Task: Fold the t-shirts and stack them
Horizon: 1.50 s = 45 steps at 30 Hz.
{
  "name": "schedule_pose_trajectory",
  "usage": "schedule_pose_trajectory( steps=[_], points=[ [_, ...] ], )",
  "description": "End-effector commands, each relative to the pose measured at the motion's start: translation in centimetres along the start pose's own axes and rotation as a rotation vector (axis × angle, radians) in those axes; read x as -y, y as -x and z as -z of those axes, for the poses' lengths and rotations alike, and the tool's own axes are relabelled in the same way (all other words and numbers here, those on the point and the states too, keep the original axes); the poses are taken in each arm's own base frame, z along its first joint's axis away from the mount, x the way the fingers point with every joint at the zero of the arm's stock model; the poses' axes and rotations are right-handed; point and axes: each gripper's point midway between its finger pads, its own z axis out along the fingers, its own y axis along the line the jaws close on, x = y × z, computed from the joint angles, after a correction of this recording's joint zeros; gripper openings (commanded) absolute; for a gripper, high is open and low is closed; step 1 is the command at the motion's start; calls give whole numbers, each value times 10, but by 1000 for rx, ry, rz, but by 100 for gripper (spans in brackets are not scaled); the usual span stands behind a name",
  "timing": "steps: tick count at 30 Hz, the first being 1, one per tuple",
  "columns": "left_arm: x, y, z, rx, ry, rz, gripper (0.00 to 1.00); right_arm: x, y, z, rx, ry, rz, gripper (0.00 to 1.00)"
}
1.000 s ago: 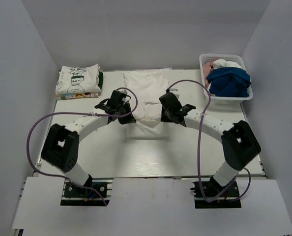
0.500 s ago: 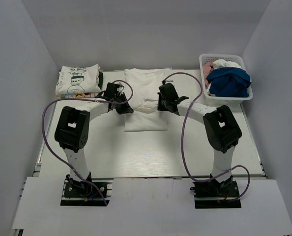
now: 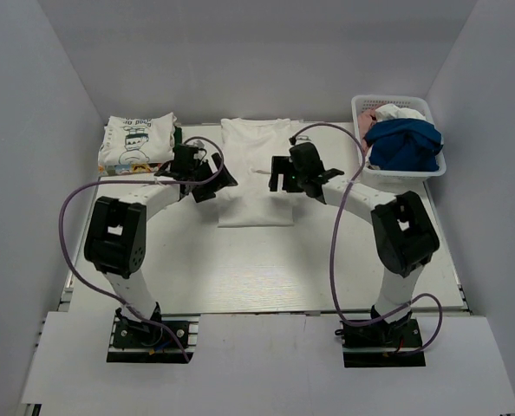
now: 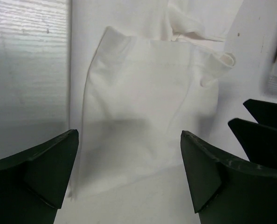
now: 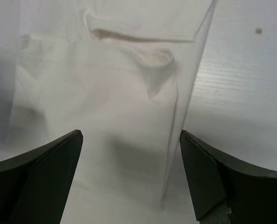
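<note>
The white t-shirt's near corner away from the basket is below and back from my left gripper, so my left gripper will move back and down onto that corner next.
A plain white t-shirt (image 3: 256, 186) lies folded flat in the middle of the table, its collar end toward the back wall. My left gripper (image 3: 212, 178) hovers open at the shirt's left edge, and my right gripper (image 3: 277, 174) hovers open over its right half. In the left wrist view the white cloth (image 4: 143, 98) lies below the spread gripper (image 4: 129, 175) with nothing between the fingers. The right wrist view shows the same cloth (image 5: 106, 98) under the open right gripper (image 5: 131, 175). A royal-blue tee (image 3: 402, 144) lies heaped in the basket.
A stack of folded printed tees (image 3: 136, 143) sits at the back left corner. The white lattice basket (image 3: 396, 178) stands at the back right, holding the blue tee and other crumpled cloth. Purple cables loop from both arms.
Both grippers carried the shirt's near edge toward the back, folding it over. They have now opened and let the cloth go, and it lies flat.
</note>
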Motion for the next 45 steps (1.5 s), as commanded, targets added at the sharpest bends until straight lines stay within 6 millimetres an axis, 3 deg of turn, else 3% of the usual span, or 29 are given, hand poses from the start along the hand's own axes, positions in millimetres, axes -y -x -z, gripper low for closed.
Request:
schedule_pose_trajectory(
  steps=[1,2,3,4,5,6,8,9,11,13,15,21,25,26,27,28,29,30,31,32,34,35,37,40,42,43,45],
  points=[
    [-4,-13,32,28,35,-14,100,-10,-21,31,-52,81,-7,90],
    [-2,-20,41,29,39,-34,100,-13,-26,38,-64,102,-16,90],
    [-6,-27,45,23,44,-33,100,-16,-47,41,-118,146,-52,90],
    [-21,-48,45,-19,66,-20,100,-18,-60,48,-143,173,-61,90],
    [-27,-56,48,-31,75,-16,100,-17,-64,50,-149,179,-71,90],
    [-37,-71,52,-51,90,-10,100,-10,-87,51,-197,166,-89,90],
    [-38,-79,53,-43,76,-21,99,-8,-89,55,-184,168,-102,90],
    [-46,-87,51,-52,83,-18,94,-2,-105,56,-214,157,-105,90],
    [-47,-87,49,-51,82,-18,87,-4,-101,55,-188,167,-125,90],
    [-51,-89,43,-67,95,-13,76,-1,-112,55,-209,163,-135,90],
    [-55,-94,34,-86,94,-8,73,-3,-113,51,-201,176,-154,87],
    [-57,-100,19,-123,80,9,48,-1,-122,43,-237,163,-162,72],
    [-59,-101,13,-115,74,19,24,4,-122,41,-218,149,-172,54],
    [-62,-104,11,-125,82,22,9,4,-123,41,-220,150,-172,47],
    [-63,-109,9,-149,74,28,0,5,-119,38,-207,139,-164,40],
    [-60,-111,10,-160,61,39,0,6,-118,37,-202,130,-166,33],
    [-57,-110,9,-159,46,37,0,4,-114,36,-187,134,-162,18],
    [-59,-113,9,-159,46,37,0,8,-115,35,-178,122,-156,13],
    [-53,-107,13,-141,31,29,0,5,-104,37,-136,138,-147,8],
    [-58,-112,18,-151,53,35,0,8,-109,38,-138,123,-139,0],
    [-55,-112,27,-134,58,23,0,3,-96,52,-88,143,-116,0],
    [-50,-111,39,-114,43,16,0,7,-111,57,-118,142,-112,0],
    [-45,-117,53,-108,28,4,0,1,-102,81,-82,166,-108,0],
    [-32,-129,84,-89,-21,-36,0,7,-134,110,-145,152,-117,0],
    [-35,-147,99,-111,-40,-57,0,0,-145,137,-139,194,-111,0],
    [-23,-150,112,-102,-92,-78,0,0,-156,146,-180,192,-130,0],
    [-11,-172,130,-174,-179,-86,0,-21,-158,175,-178,307,-104,0]
  ],
)
